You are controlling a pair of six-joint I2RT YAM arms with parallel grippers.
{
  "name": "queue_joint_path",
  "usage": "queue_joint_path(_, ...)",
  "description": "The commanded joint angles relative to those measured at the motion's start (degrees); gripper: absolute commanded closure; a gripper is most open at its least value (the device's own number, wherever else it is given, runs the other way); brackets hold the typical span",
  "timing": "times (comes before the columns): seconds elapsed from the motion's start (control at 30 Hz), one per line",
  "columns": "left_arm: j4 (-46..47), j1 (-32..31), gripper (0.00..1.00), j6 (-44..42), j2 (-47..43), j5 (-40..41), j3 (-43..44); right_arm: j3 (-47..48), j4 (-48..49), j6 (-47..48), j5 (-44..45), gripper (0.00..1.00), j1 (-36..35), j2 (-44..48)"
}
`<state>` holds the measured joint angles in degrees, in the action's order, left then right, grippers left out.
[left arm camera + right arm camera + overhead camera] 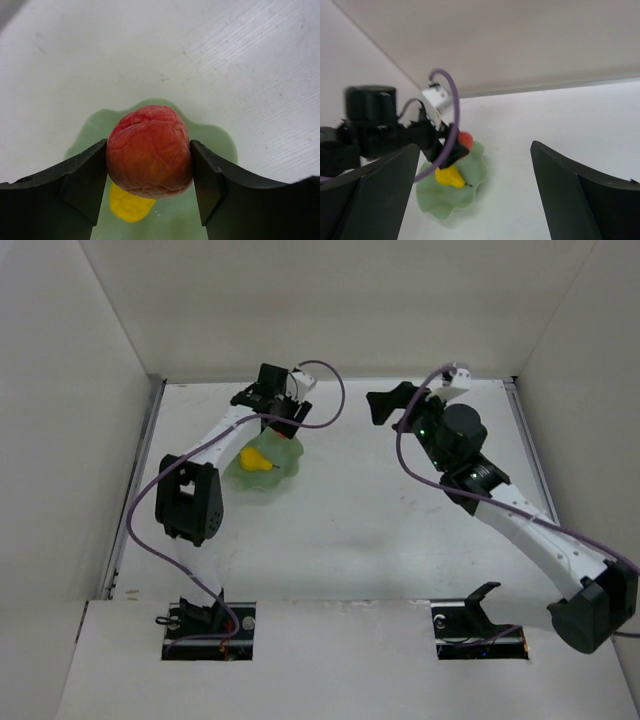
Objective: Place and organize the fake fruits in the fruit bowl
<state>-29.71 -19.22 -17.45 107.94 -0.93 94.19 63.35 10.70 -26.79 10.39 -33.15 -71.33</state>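
Note:
My left gripper lowers the orange-red peach toward the bowl's bottom beside the yellow pear [257, 460] next and releases the peach.
The pale green scalloped fruit bowl [283, 473] sits at the far left of the table. The yellow pear [257, 460] lies in it, also seen in the left wrist view [129, 206] and the right wrist view [449, 176]. My left gripper [284, 428] is shut on the orange-red peach [150, 150] and holds it just above the bowl's far side [216, 141]. The peach [466, 139] shows over the bowl [472, 192] in the right wrist view. My right gripper [385, 405] is open and empty, raised at the far middle and pointing toward the bowl.
White walls enclose the table on the left, back and right. The left arm's purple cable [330, 390] loops above the bowl. The right arm [520, 520] stretches across the right half of the table.

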Motion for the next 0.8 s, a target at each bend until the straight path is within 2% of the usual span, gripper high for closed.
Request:
queue_joint_path(0.0, -0.34, -1.29, 0.87, 0.40, 2.88, -0.21, 2.49, -3.31, 3.28, 0.77, 6.91, 0.00, 1.37, 7.77)
queue_joint_path(0.17, 0.71, -1.65, 0.78, 0.67, 3.86, 1.45, 1.34, -7.10, 1.96, 2.52, 8.76, 0.00, 3.13, 14.63)
queue_joint_path(0.33, 0.18, -1.65, 0.64, 0.67, 2.37, 1.98, -0.41, -7.02, 0.29, 3.84, 9.12, 0.00, 4.45, 17.28)
queue_joint_path(0.4, 0.10, -1.74, 0.55, 0.75, 1.49, 2.25, -1.29, -6.58, 0.29, 4.72, 9.03, 0.00, 4.28, 17.37)
queue_joint_path(0.5, 0.10, -1.74, 0.34, 0.75, -0.09, 3.03, -2.43, -5.61, 0.29, 6.30, 8.86, 0.00, 4.10, 16.75)
queue_joint_path(0.53, 0.10, -1.65, 0.23, 0.75, -0.71, 3.30, -2.61, -5.43, 0.37, 6.66, 8.86, 0.00, 4.10, 16.66)
queue_joint_path(0.7, -0.43, -0.51, 0.13, 0.67, -3.96, 5.41, -2.52, -5.17, 0.73, 7.27, 8.42, 0.00, 4.01, 16.66)
queue_joint_path(0.77, -0.87, 0.02, 0.13, 0.05, -5.72, 6.37, -1.65, -5.26, 0.73, 7.54, 8.33, 0.00, 3.84, 17.01)
